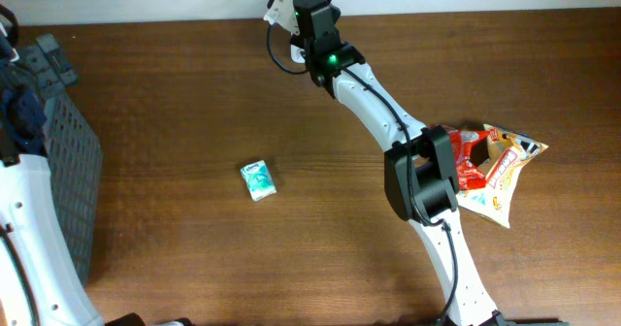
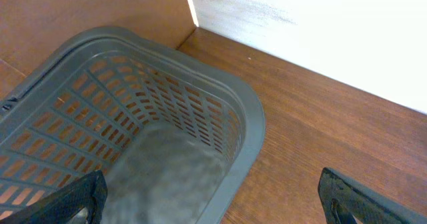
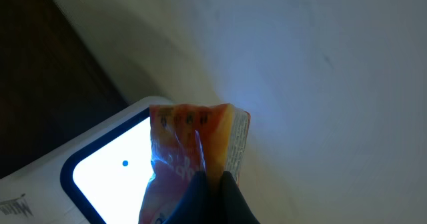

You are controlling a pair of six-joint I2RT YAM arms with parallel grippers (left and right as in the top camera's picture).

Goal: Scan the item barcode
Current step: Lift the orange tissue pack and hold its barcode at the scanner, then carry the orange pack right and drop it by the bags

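The robot's right gripper will next rise from the scanner, cross to the right in the overhead view, go down and let go of the packet beside the red bag, where the wood is bare.
In the right wrist view my right gripper (image 3: 215, 192) is shut on the lower edge of an orange crinkled packet (image 3: 199, 144). The packet is held upright against a white scanner (image 3: 47, 177), in front of its glowing window (image 3: 107, 167), which shows a small blue dot. Overhead, this gripper (image 1: 299, 17) is at the table's far edge, beside the white scanner (image 1: 280, 10); the packet is hidden there. My left gripper (image 2: 213, 207) is open with nothing between its fingers, one over a grey basket (image 2: 250, 127) and the other over the wood.
The grey basket (image 1: 68, 171) stands at the table's left side under the white left arm (image 1: 19, 210). A small green-and-white packet (image 1: 257, 180) lies mid-table. Red and yellow snack bags (image 1: 497, 166) lie at the right, next to the right arm's elbow (image 1: 422, 176).
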